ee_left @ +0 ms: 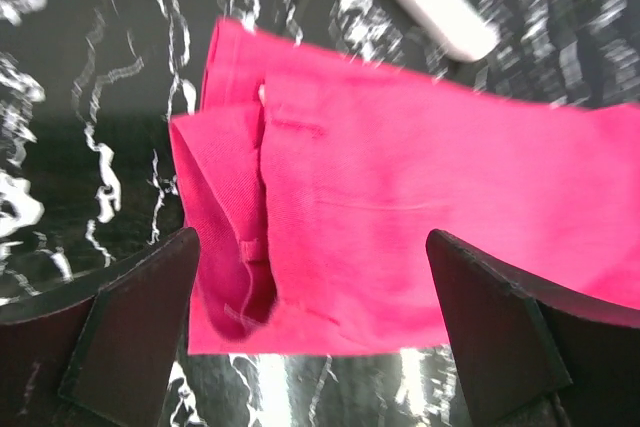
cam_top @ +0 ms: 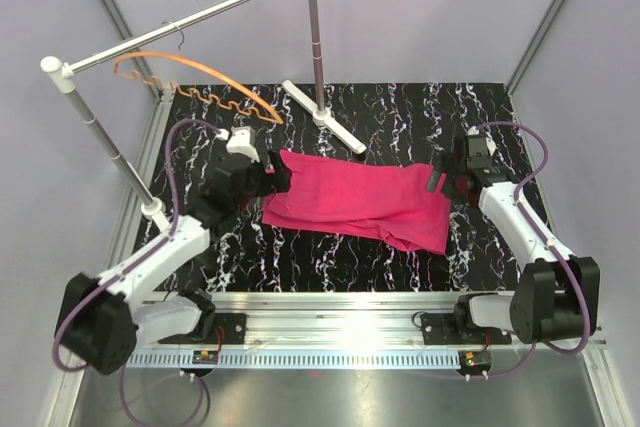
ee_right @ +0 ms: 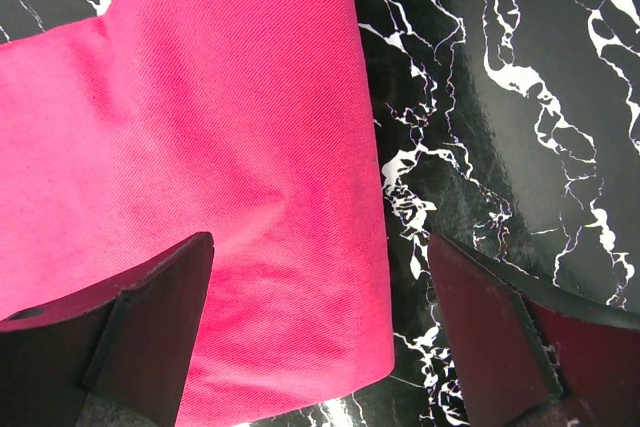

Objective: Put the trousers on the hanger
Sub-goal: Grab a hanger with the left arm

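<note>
The arm of the orange hanger (cam_top: 200,82) is above the table; my left gripper must first rise from the trousers' waist end, tilt up, then go outward onto it.
The magenta trousers (cam_top: 360,202) lie folded flat on the black marbled table (cam_top: 400,112), waist end to the left. The orange hanger (cam_top: 200,82) hangs by its dark hook from the silver rail at the back left. My left gripper (cam_top: 275,175) hovers open over the waist end. In the left wrist view the trousers (ee_left: 400,197) fill the space between the dark fingers (ee_left: 130,317), with the gripper (ee_left: 315,287) gripping nothing. My right gripper (cam_top: 440,179) stands open over the leg end. In the right wrist view a smooth folded edge of the trousers (ee_right: 200,177) lies under the gripper (ee_right: 320,297).
A silver rail (cam_top: 190,19) with white end caps rests on two posts. The right post (cam_top: 316,37) stands on a white foot (cam_top: 325,115) just behind the trousers, and that foot (ee_left: 430,2) shows in the left wrist view. The left post (cam_top: 110,147) slants by the table's left edge.
</note>
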Tool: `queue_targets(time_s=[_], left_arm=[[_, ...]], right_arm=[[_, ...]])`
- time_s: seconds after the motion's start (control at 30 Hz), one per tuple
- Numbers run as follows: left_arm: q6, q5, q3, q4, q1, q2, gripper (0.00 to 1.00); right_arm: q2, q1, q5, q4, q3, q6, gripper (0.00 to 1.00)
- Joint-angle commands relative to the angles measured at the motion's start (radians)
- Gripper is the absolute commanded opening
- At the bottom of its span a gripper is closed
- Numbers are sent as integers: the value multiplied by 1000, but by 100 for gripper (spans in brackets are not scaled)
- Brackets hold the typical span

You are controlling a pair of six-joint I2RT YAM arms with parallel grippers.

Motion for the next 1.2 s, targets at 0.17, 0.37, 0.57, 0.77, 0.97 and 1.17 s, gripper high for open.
queue_targets(time_s=[0.17,0.37,0.57,0.77,0.97,1.17], left_arm=[[8,-92,11,-224,-8,-282,99],[4,-111,71,-278,-7,-345,99],[-21,-148,285,-381,1,-261,99],[-42,-272,630,-509,22,-97,99],[-96,-233,807,-556,133,29,99],[-120,-142,768,-409,216,79,99]], right_arm=[[-35,-3,0,27,-9,-17,95],[-26,-1,-3,27,-9,-18,95],[-32,-3,-11,33,-14,-18,96],[-35,-1,-25,39,-18,-22,96],[-57,-3,-46,47,-21,-26,96],[-60,-1,-65,61,-26,-29,96]])
